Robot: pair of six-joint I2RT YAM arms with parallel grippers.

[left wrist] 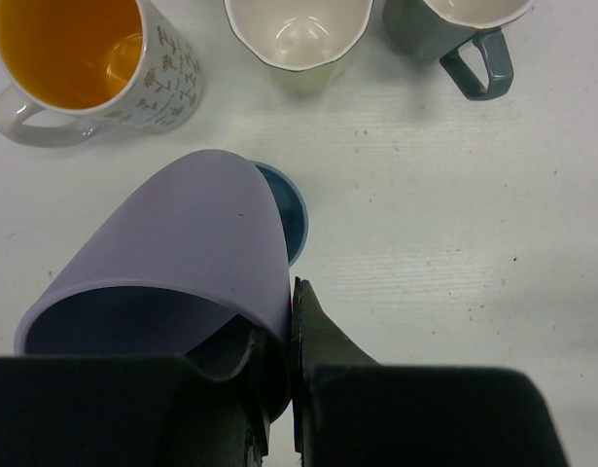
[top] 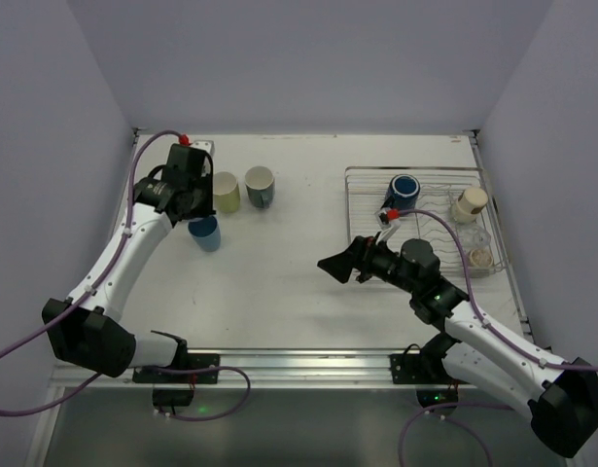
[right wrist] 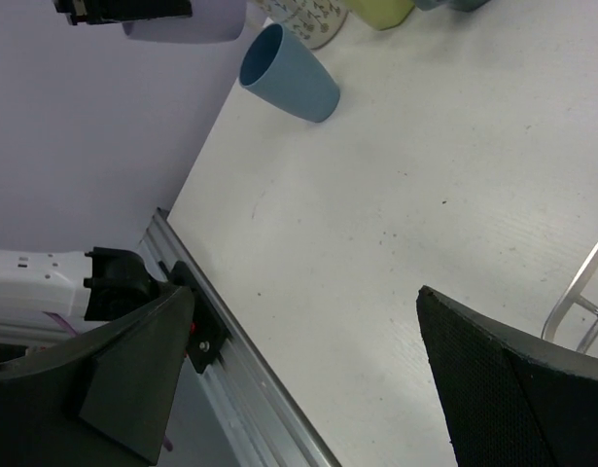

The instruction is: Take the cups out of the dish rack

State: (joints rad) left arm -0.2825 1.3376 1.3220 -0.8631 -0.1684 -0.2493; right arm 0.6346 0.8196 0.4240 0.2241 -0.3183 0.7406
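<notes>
The light blue cup is standing upright just below the hanging lavender cup. I need to lower my left gripper next and let go of the lavender cup inside the light blue cup's opening (top: 203,227) (left wrist: 290,211).
My left gripper (left wrist: 293,306) is shut on the wall of a lavender cup (left wrist: 182,253), which hangs tilted just above a light blue cup (left wrist: 297,209). In the top view the left gripper (top: 194,202) is at the far left, over the light blue cup (top: 205,233). An orange-inside white mug (left wrist: 85,63), a pale yellow-green cup (top: 225,192) and a grey mug (top: 259,185) stand beside it. The dish rack (top: 362,180) at the right holds a navy cup (top: 404,188), a cream cup (top: 469,202) and a shiny cup (top: 479,255). My right gripper (top: 339,265) is open and empty, left of the rack.
Walls close the table at the back and on both sides. A metal rail (right wrist: 250,379) runs along the near edge, below the right gripper (right wrist: 308,360). A corner of the rack's wire (right wrist: 582,290) shows at the right of that view.
</notes>
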